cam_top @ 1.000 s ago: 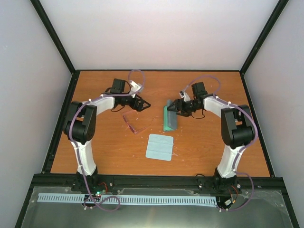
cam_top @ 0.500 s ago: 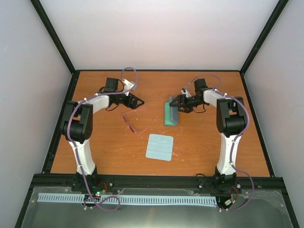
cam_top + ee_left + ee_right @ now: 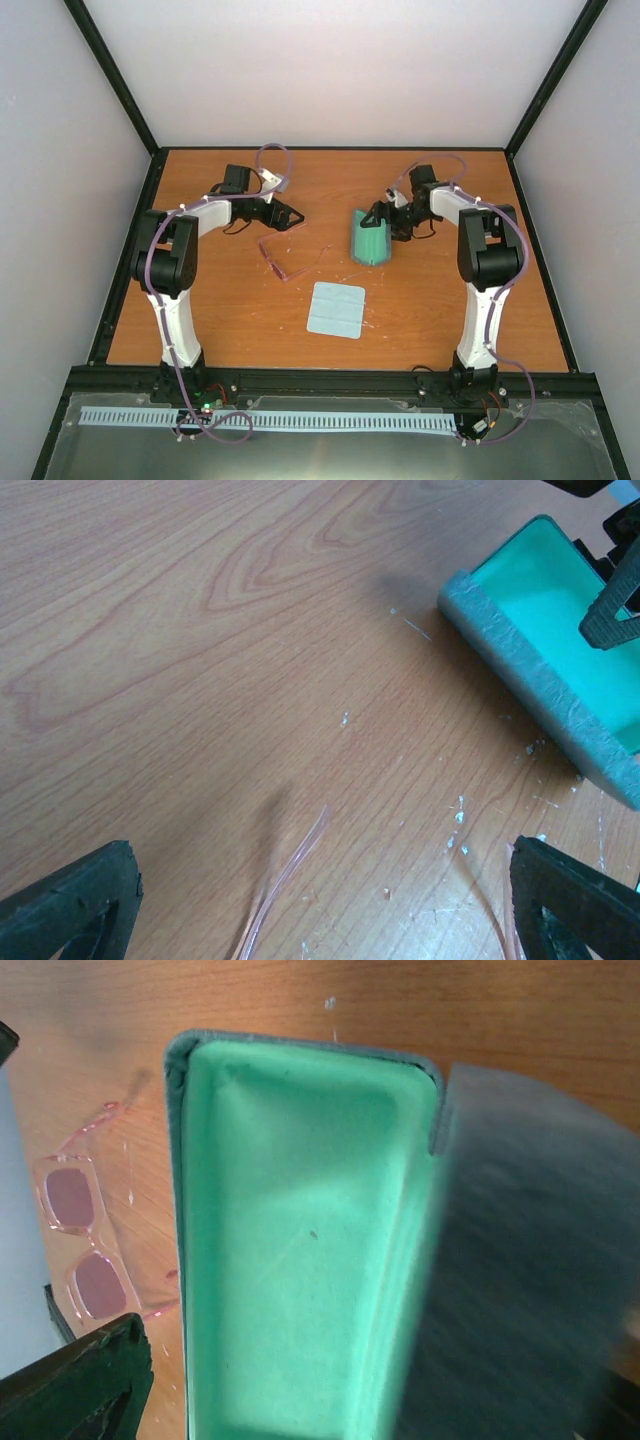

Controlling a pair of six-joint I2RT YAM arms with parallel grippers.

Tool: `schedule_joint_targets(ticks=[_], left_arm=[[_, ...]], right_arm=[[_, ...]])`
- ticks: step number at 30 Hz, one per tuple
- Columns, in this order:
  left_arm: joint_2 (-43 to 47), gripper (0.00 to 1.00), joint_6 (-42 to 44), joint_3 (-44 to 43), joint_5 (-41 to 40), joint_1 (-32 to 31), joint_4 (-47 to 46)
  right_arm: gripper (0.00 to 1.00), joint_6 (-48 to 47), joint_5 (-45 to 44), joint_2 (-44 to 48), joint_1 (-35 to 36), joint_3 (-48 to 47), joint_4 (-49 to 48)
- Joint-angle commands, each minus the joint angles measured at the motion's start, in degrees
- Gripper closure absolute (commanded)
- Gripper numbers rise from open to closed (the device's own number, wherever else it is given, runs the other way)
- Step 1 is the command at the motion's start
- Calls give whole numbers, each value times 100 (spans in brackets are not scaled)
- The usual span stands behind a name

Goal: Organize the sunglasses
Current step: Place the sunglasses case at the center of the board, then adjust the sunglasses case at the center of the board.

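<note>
The case's raised lid (image 3: 388, 246) (image 3: 520, 1260) already stands up between the open fingers. My right gripper moves back along this lid next and closes them on it.
The sunglasses (image 3: 285, 261), with a thin pink frame, lie unfolded on the table left of centre. They also show in the right wrist view (image 3: 84, 1249). One pink arm (image 3: 288, 872) lies between my left fingers. My left gripper (image 3: 287, 215) (image 3: 320, 920) is open just behind the sunglasses and holds nothing. The grey-blue case (image 3: 372, 241) lies open with its green lining up (image 3: 300, 1240) (image 3: 540, 670). My right gripper (image 3: 390, 222) (image 3: 340, 1400) is open at the case, with one finger inside it against the raised lid (image 3: 520, 1260).
A pale blue square cloth (image 3: 336, 309) lies flat nearer the front, in front of the sunglasses and case. Black frame posts and pale walls close in the wooden table (image 3: 200, 320) on three sides.
The case has gone from standing nearly shut on its edge to lying open, green lining up. My right gripper moved with the lid. My left gripper drew back a little, then stayed.
</note>
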State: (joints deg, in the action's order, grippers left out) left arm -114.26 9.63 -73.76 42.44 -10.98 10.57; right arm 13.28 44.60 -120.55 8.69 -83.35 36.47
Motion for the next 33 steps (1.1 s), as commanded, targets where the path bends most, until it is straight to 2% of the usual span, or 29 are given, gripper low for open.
schedule_joint_targets(ticks=[1,3,9,13,18,20,26,33], left_arm=[[-61,1,100,-191,132,-9,64],[-59,0,92,-171,150,-10,39],[-114,0,72,-155,229,-11,24],[-90,0,78,-114,223,-13,-1],[-69,0,82,-62,221,-9,-20],[-70,0,83,-45,214,-14,-33],[-88,1,81,-16,221,-10,-46],[-41,0,175,-141,210,-9,56]], right_arm=[[9,-64,-501,537,31,112,341],[12,-86,-682,673,74,203,443],[30,-142,-1156,743,253,418,701],[37,-161,-1518,709,414,451,876],[62,-124,-1918,697,475,422,1028],[68,-122,-2107,728,476,373,1125],[95,-202,-2795,713,686,57,1580],[97,-762,-3844,768,959,-908,1817]])
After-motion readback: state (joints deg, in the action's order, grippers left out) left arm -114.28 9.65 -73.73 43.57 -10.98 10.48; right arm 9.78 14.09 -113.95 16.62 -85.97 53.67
